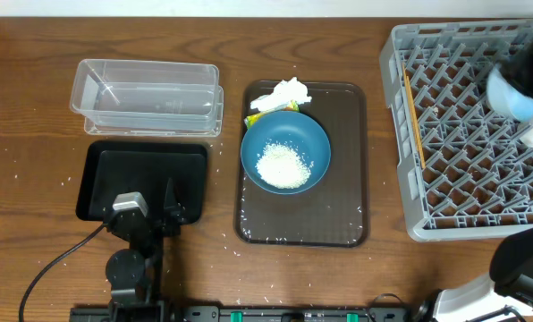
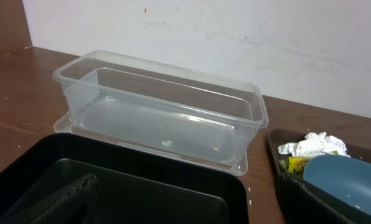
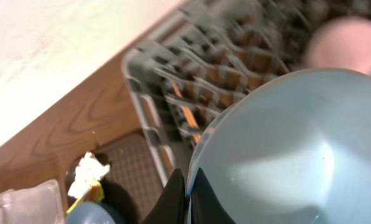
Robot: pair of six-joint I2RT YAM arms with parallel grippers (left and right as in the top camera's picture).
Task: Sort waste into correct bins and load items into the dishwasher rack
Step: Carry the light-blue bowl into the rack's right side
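Observation:
The rack's empty near wires are below and back from the right gripper, so that gripper will next draw back, tilt and lower to release the bowl onto them.
My right gripper (image 3: 187, 194) is shut on the rim of the small light-blue bowl (image 3: 285, 149) and holds it above the grey dishwasher rack (image 3: 235, 68). From overhead, the bowl (image 1: 512, 97) and right gripper (image 1: 517, 80) are blurred over the rack (image 1: 472, 206). Chopsticks (image 1: 414, 121) lie along the rack's left side, and a pink cup (image 3: 344, 43) sits in it. A small heap of rice lies in the dark-blue bowl (image 1: 285, 154); a napkin (image 1: 284, 92) and a yellow-green wrapper (image 1: 258, 116) lie behind it. My left gripper (image 1: 150, 204) hangs open over the black tray (image 1: 146, 174), with nothing between its fingers.
The clear container (image 1: 146, 94) stands behind the black tray, seen close in the left wrist view (image 2: 167, 118). The dark-blue bowl, napkin and wrapper rest on a brown serving tray (image 1: 342, 206). Loose rice grains dot the wooden table round the trays.

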